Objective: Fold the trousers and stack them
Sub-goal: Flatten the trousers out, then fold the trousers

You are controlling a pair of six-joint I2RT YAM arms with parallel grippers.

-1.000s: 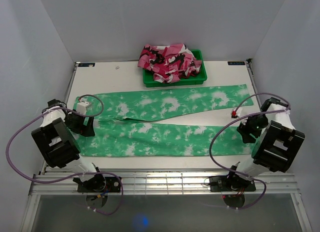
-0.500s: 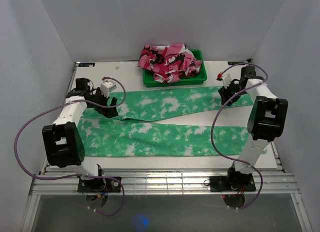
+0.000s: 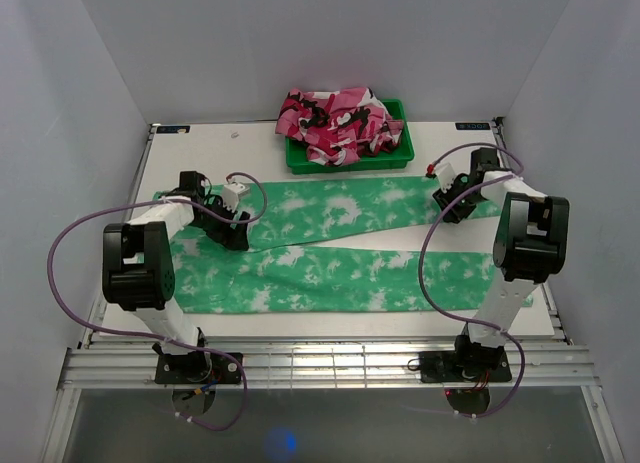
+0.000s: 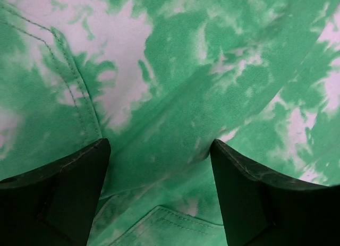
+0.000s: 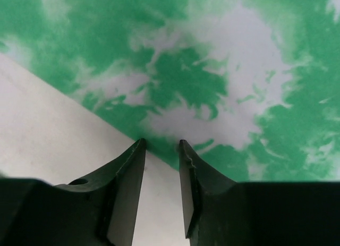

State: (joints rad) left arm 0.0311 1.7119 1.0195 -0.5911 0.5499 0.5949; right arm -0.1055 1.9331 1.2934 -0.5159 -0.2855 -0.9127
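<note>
My left gripper lifts off mid-cloth next, crosses outward and to its left in the top view, and lowers onto the waist's far corner [image 3: 160, 195], which lies there.
The trousers [image 3: 330, 268], bright green with white tie-dye blotches, lie spread flat across the table, both legs running to the right. My left gripper [image 3: 237, 233] stands on them near the crotch. In the left wrist view it [image 4: 159, 145] is open wide, its fingers [image 4: 69, 193] pressed on the cloth [image 4: 175, 60] with a soft ridge and a pocket seam between them. My right gripper [image 3: 443, 205] sits at the near edge of the far leg, towards its end. In the right wrist view it [image 5: 162, 141] shows a narrow gap, tips touching the cloth's edge [image 5: 212, 54], bare table [image 5: 53, 124] between the fingers.
A green bin [image 3: 392, 155] holding crumpled pink-patterned clothes [image 3: 340, 123] stands at the back centre, just beyond the far leg. White walls close in the left, right and back. Purple cables loop from both arms over the table's sides.
Both arms have swung from the table's outer sides inward and come down onto the trousers. The right jaws have narrowed a lot; the left ones only slightly.
</note>
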